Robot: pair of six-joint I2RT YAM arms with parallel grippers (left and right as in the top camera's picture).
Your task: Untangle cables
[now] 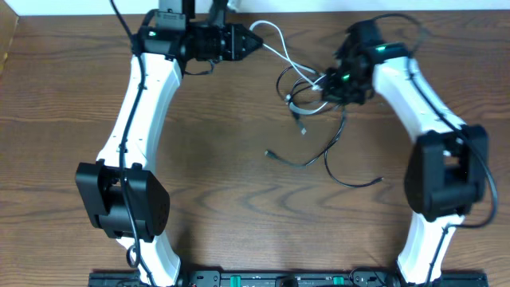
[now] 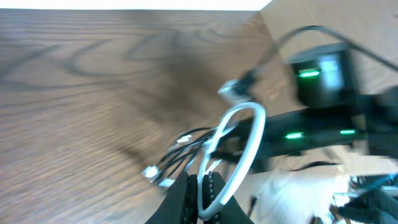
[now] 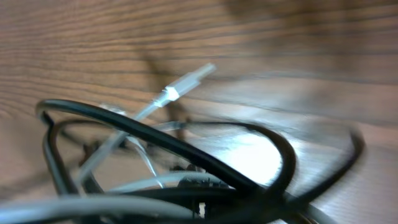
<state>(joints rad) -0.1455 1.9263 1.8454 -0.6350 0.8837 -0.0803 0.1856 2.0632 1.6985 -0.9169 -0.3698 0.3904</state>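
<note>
My right gripper lifts toward bare wood to its right in the overhead view next and releases the white cord, since black loops cross the cord.
A tangle of cables (image 1: 315,92) lies at the back middle of the table: one white cable (image 1: 275,40) and thin black cables (image 1: 335,155) that trail toward the front. My left gripper (image 1: 249,44) is shut on a loop of the white cable (image 2: 249,134), pinched between its jaws (image 2: 202,193). Small plug ends (image 2: 154,174) lie on the wood just beyond. My right gripper (image 1: 333,84) sits in the knot. In its wrist view black loops (image 3: 186,146) and a white cord with a plug (image 3: 183,86) cross right in front of its jaws (image 3: 202,208), which seem shut on the bundle.
The wooden table's back edge (image 1: 319,8) runs just behind both grippers. The right arm with green lights (image 2: 314,74) is close to the left gripper. Loose black cable ends (image 1: 271,154) lie at mid table.
</note>
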